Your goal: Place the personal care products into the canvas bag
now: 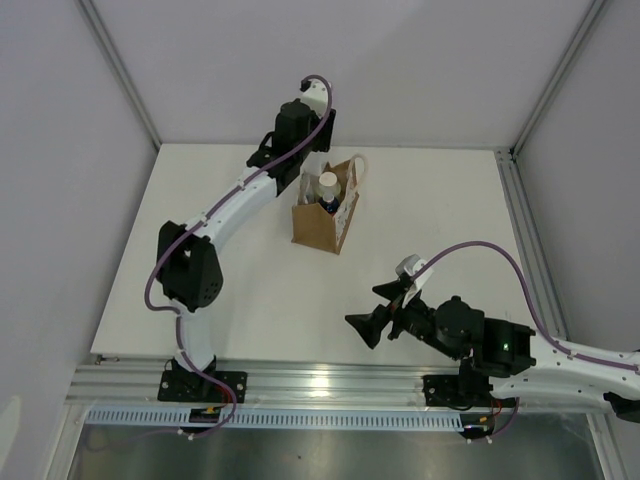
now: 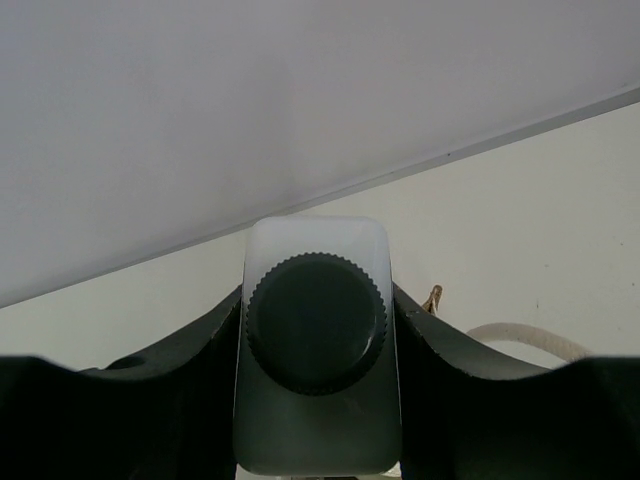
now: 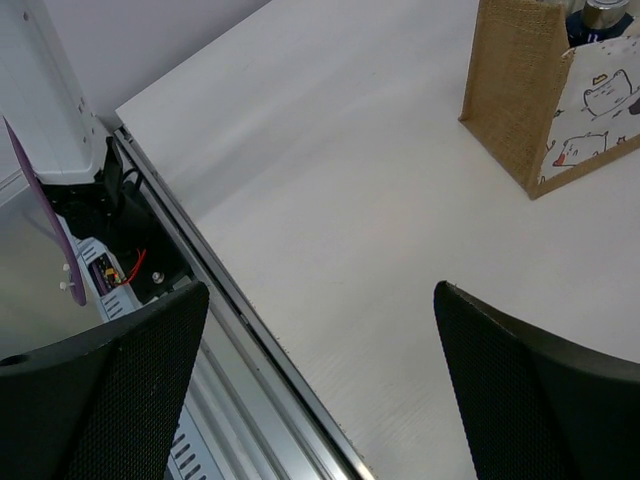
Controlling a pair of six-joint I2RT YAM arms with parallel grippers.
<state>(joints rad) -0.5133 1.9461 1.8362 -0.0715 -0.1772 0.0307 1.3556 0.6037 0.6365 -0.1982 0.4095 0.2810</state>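
The white bottle is still held above the bag's rim and the bag's open far end point(image 1: 320, 171) lies below, so the robot's left gripper will lower the bottle beside the cream-white one next and let it go.
The canvas bag point(image 1: 322, 222) stands upright at the back middle of the table. In its open top I see a cream-white bottle point(image 1: 328, 183) and a dark-blue cap point(image 1: 327, 205). My left gripper point(image 1: 288, 160) hovers just behind and left of the bag. In the left wrist view the left gripper point(image 2: 317, 300) is shut on the white squarish bottle point(image 2: 316, 240), whose dark round cap point(image 2: 316, 322) faces the camera. A cream handle point(image 2: 520, 338) of the bag shows just to the right. My right gripper point(image 1: 385, 310) is open and empty near the front edge; it also shows in the right wrist view point(image 3: 322, 300).
The bag point(image 3: 510, 90) sits at the top right of the right wrist view, with bottle tops point(image 3: 590, 18) inside. The aluminium rail point(image 1: 330, 380) runs along the table's front edge. Grey walls close in the back and both sides.
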